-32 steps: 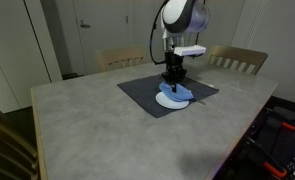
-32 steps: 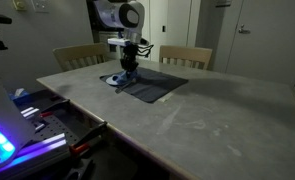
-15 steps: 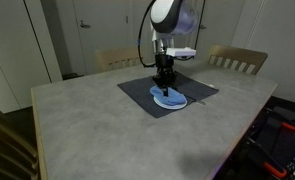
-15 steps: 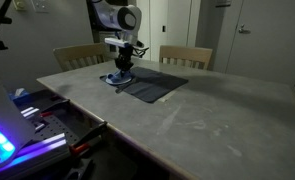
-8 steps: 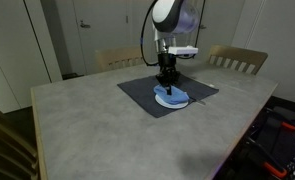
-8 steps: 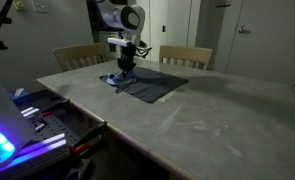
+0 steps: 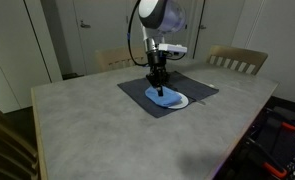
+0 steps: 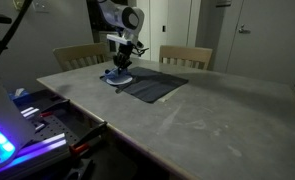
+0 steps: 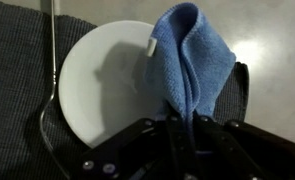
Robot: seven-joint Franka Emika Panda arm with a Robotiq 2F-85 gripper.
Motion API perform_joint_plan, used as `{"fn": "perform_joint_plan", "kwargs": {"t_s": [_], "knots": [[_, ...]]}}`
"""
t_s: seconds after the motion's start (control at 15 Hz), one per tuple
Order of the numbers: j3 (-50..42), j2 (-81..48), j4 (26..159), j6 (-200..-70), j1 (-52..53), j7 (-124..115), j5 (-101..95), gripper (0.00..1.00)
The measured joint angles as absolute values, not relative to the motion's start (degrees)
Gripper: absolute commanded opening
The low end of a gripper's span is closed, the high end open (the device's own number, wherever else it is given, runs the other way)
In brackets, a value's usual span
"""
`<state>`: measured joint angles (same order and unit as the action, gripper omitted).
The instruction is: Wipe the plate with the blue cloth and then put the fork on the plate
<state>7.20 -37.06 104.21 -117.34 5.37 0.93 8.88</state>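
My gripper carries the cloth up off the plate (image 7: 179,102) next, then across and down onto the placemat's bare end (image 7: 133,87) and releases it, because it covers part of the plate.
In the wrist view my gripper (image 9: 177,128) is shut on the blue cloth (image 9: 192,60). The cloth hangs bunched from the jaws and covers the right side of the white plate (image 9: 102,85). A thin silvery fork (image 9: 53,45) lies on the dark grey placemat (image 9: 15,100), along the plate's left edge. In both exterior views the gripper (image 7: 156,84) (image 8: 120,69) is tilted over the edge of the plate (image 7: 179,102) and holds the cloth (image 7: 163,97) just above it. The fork shows beside the plate in both exterior views.
The placemat (image 7: 139,88) (image 8: 152,86) lies at the far side of a large grey table (image 7: 97,130). Two wooden chairs (image 7: 122,58) (image 7: 237,60) stand behind it. A workbench with lit equipment (image 8: 12,130) stands close to one table edge.
The gripper has moved sideways across the plate and dragged the blue cloth with it. Bare white plate now shows beside the cloth. The jaws have stayed shut.
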Motion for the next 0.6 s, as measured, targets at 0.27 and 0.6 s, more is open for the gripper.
{"fn": "perform_joint_plan", "kwargs": {"t_s": [0.27, 0.6], "knots": [[7.0, -37.6, 101.3, -118.2, 5.4, 0.7, 9.0, 0.02], [7.1, -35.7, 98.8, -122.6, 6.5, 0.6, 8.1, 0.02]]}}
